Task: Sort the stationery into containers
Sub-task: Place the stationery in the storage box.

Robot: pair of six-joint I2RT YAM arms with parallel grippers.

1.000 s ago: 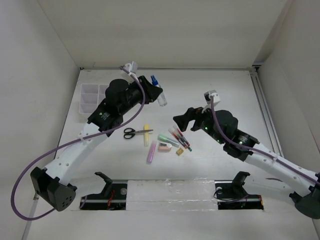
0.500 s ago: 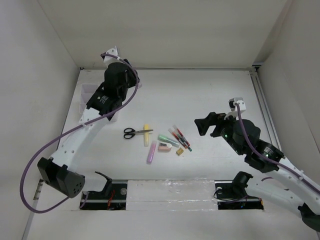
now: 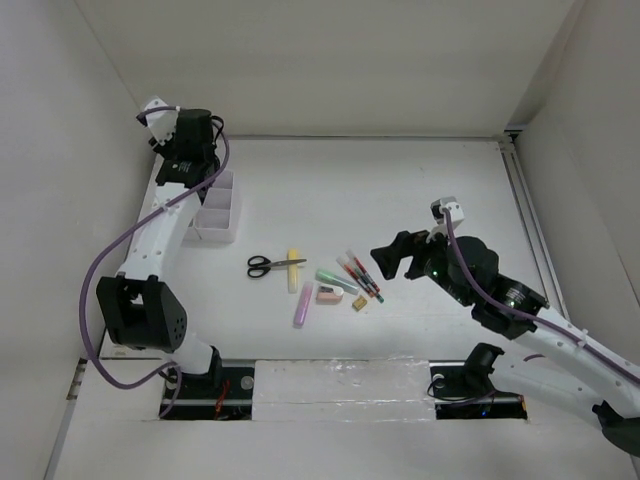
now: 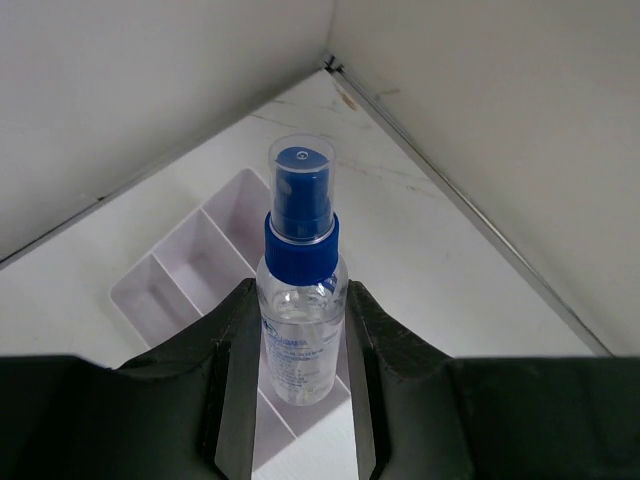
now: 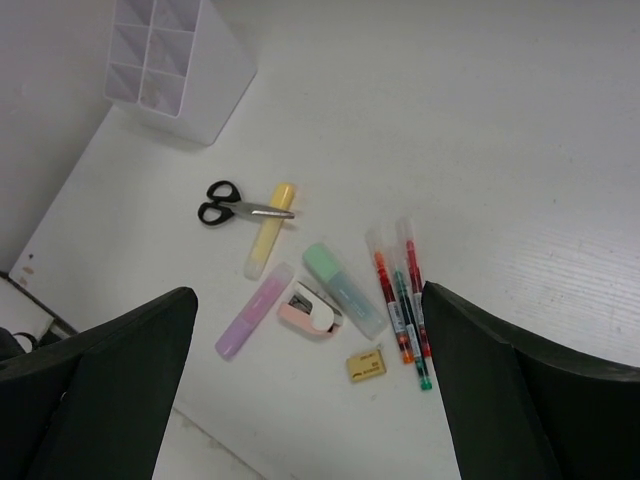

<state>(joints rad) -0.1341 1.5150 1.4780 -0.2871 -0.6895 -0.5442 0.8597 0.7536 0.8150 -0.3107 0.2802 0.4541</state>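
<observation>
My left gripper moves down toward the organizer's far corner section point(image 4: 243, 215) by the organizer's side next, before releasing the bottle point(image 4: 299, 330), since that section is empty.
My left gripper point(image 4: 300, 305) is shut on a clear bottle point(image 4: 299, 330) with a blue cap, held upright above the white divided organizer point(image 4: 170, 275). In the top view this gripper point(image 3: 192, 170) hangs over the organizer point(image 3: 222, 222) at the far left; the bottle is hidden there. My right gripper point(image 5: 307, 300) point(image 3: 386, 262) stands wide open above the loose stationery. Under it lie black-handled scissors point(image 5: 232, 206), a yellow highlighter point(image 5: 269, 230), a pink highlighter point(image 5: 252, 311), a green highlighter point(image 5: 344, 290), a pink stapler point(image 5: 310, 312), a tan block point(image 5: 366, 365) and pens point(image 5: 402, 300).
White walls close in the table at the back and both sides; the organizer sits near the left wall. A metal rail point(image 3: 525, 215) runs along the right edge. The scissors point(image 3: 265, 265) and pens point(image 3: 362, 276) lie mid-table.
The left arm has swung from mid-table to the far left corner, carrying the bottle over the organizer. The right arm pulled back to the right, then came partly forward again.
</observation>
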